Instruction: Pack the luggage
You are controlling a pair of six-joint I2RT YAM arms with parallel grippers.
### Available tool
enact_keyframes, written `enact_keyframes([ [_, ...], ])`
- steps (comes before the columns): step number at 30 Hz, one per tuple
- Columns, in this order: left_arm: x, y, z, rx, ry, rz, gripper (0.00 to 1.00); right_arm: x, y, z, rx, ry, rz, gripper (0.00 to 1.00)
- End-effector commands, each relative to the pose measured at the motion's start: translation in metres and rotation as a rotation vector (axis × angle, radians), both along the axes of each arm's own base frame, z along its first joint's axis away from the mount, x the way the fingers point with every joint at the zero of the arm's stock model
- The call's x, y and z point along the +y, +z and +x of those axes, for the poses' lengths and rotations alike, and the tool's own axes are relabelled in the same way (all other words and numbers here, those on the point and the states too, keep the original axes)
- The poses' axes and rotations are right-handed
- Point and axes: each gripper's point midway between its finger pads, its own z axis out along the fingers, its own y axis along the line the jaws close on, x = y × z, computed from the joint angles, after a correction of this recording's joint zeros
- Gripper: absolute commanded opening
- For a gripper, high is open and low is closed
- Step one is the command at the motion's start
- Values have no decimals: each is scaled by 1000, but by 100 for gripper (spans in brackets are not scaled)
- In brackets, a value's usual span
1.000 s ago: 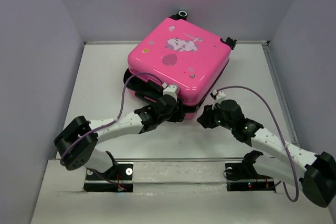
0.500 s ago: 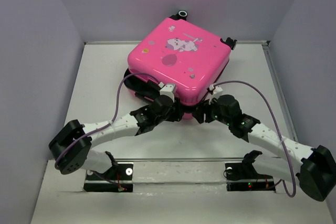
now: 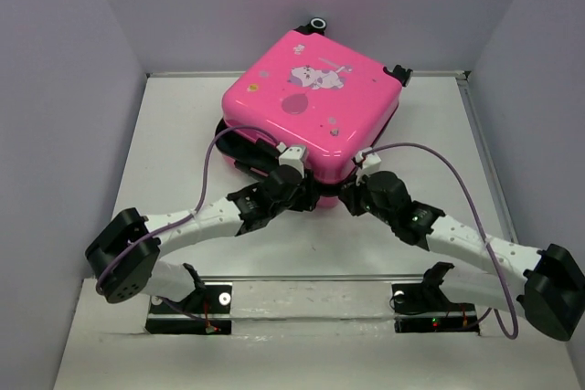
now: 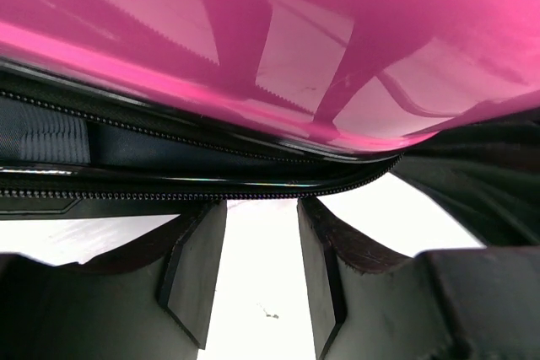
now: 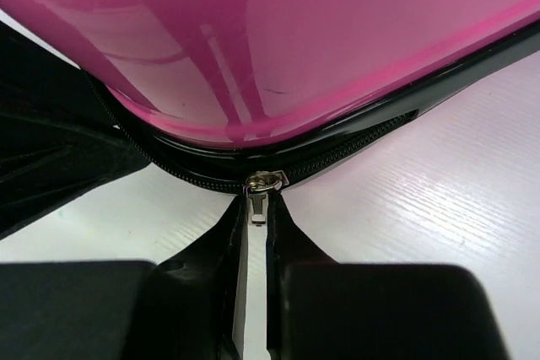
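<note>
My right gripper draws the zipper pull along the luggage's edge to the zipper track's gaping end (image 3: 239, 149) next and releases, since that end lies to its left in the top view.
The hot-pink luggage (image 3: 311, 102) lies flat at the back of the table, lid down, with a cartoon print on top. Its lid (image 4: 278, 31) sits over a black zipper track that gapes on the left. My left gripper (image 3: 307, 195) is at the near edge of the case; in the left wrist view it (image 4: 261, 212) is open and empty just below the track. My right gripper (image 3: 345, 193) is at the near corner. In the right wrist view it (image 5: 257, 212) is shut on the metal zipper pull (image 5: 259, 206), which hangs from the slider (image 5: 265, 181).
The white table (image 3: 183, 134) is boxed in by grey walls on the left, back and right. Black wheels (image 3: 399, 73) and the handle end (image 3: 317, 24) stick out at the case's far side. Purple cables (image 3: 457, 180) loop over both arms.
My right gripper has moved left and forward to the case's near corner, up to the zipper. My left arm shifted slightly and stays at the case's edge.
</note>
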Motion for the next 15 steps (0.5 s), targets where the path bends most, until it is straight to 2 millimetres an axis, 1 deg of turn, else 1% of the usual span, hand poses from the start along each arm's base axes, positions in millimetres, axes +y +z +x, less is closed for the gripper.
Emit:
enact_keyframes([
  [1,-15,59,47,-168,109,-126,52,7,46,17,-191,-112,98,7],
  [2,-20,62,51,-176,105,-124,52,3,44,14,-190,-134,83,7],
  [3,-23,65,54,-180,101,-125,52,0,46,8,-193,-139,88,7],
  [4,-27,66,56,-183,97,-123,52,1,40,-2,-175,-121,70,7],
  [5,-35,70,62,-192,90,-123,52,2,39,-8,-160,-109,80,7],
  [6,-40,73,65,-195,84,-127,52,3,41,-15,-151,-89,98,7],
  [7,-49,86,70,-209,78,-148,52,3,33,-23,-119,-70,85,7],
  [8,-58,77,73,-197,59,-136,51,13,31,-35,-86,-26,113,7],
  [10,-72,82,78,-201,37,-142,51,25,27,-50,-45,26,143,7],
  [11,-86,89,84,-209,27,-151,51,34,28,-57,-22,43,179,7],
  [12,-94,93,86,-210,10,-158,51,46,30,-70,-11,85,197,7],
  [13,-101,98,87,-215,0,-162,51,52,25,-74,6,95,196,7],
  [14,-113,107,85,-224,-20,-171,51,58,29,-76,13,100,222,7],
  [15,-116,112,84,-229,-22,-165,51,60,31,-76,12,95,231,7],
])
